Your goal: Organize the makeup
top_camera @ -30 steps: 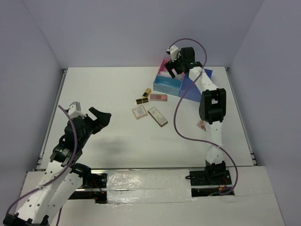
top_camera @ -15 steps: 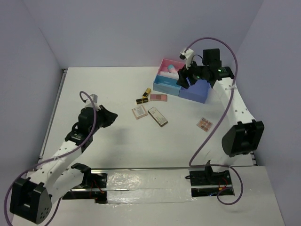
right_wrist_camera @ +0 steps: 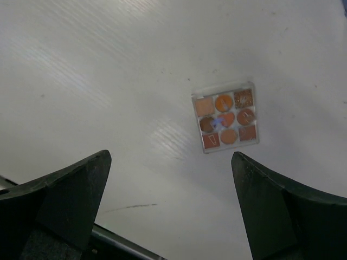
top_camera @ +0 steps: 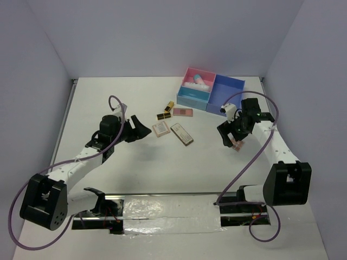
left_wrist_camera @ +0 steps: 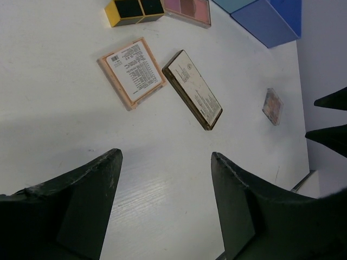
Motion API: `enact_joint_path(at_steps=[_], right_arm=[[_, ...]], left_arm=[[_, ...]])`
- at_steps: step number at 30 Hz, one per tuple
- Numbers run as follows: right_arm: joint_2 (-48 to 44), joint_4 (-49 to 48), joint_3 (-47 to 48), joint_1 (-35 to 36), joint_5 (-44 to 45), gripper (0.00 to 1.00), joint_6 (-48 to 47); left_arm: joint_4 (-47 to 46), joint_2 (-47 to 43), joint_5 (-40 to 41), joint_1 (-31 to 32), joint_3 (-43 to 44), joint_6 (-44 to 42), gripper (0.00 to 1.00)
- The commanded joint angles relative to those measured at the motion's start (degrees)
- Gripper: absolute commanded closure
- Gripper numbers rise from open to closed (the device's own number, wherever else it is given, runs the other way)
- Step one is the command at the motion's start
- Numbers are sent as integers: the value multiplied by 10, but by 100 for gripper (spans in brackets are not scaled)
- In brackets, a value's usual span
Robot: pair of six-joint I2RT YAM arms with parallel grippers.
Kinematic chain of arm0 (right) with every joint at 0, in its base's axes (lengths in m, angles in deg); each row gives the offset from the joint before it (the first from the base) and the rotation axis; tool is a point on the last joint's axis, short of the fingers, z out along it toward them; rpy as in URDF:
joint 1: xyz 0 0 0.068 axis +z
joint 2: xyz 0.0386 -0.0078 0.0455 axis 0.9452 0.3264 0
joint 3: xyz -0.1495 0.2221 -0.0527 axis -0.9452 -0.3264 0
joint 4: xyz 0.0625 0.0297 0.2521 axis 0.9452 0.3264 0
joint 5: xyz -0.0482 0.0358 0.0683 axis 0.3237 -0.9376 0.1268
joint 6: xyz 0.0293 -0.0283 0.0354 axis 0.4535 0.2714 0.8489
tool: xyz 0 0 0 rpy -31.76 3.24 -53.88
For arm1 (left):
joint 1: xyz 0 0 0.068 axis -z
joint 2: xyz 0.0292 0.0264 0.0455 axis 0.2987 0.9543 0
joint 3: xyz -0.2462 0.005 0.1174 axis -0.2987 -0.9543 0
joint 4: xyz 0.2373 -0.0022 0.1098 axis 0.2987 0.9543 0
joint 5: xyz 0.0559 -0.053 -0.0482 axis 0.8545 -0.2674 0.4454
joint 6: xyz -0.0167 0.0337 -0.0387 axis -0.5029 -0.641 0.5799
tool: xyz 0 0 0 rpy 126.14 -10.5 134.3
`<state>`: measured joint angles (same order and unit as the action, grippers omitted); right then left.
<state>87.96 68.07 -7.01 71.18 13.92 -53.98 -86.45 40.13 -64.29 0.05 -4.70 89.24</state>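
Observation:
The small orange palette (right_wrist_camera: 226,119) is to the right and beyond the fingertips in the wrist view. My right gripper needs to move that way next and go down around the palette's sides.
Two black-and-gold lipsticks (top_camera: 164,115) lie mid-table beside a pink palette (top_camera: 182,112). A peach palette (top_camera: 161,129) and a brown palette (top_camera: 181,134) lie face down just nearer. My left gripper (top_camera: 142,128) is open and empty, left of the peach palette (left_wrist_camera: 132,70) and brown palette (left_wrist_camera: 192,89), with its tips (left_wrist_camera: 165,157) short of them. My right gripper (top_camera: 226,135) is open and empty, low over a small orange palette (right_wrist_camera: 226,116), which lies ahead of its tips (right_wrist_camera: 169,156). A white tube (top_camera: 198,80) lies in the box.
The pink-and-blue compartment box (top_camera: 227,93) stands at the back right, with its blue wall in the left wrist view (left_wrist_camera: 265,19). The small orange palette also shows in the left wrist view (left_wrist_camera: 272,106). Purple cables loop off both arms.
My left arm has reached forward and right toward the palettes. My right arm has swung away from the box and down over the small orange palette.

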Motion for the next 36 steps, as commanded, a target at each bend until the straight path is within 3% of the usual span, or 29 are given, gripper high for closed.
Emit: enact_joint_path(at_steps=[1, 7, 16, 36], right_arm=[[-28, -73, -38, 2, 86, 0, 4], [0, -111, -57, -14, 120, 0, -73], [101, -60, -8, -44, 62, 0, -182], [223, -61, 36, -52, 50, 1, -177]], left_arm=[[-35, 4, -34, -3, 26, -23, 21], [-10, 1, -36, -2, 35, -39, 20], [11, -10, -35, -3, 33, -49, 20], [4, 19, -35, -3, 32, -57, 19]])
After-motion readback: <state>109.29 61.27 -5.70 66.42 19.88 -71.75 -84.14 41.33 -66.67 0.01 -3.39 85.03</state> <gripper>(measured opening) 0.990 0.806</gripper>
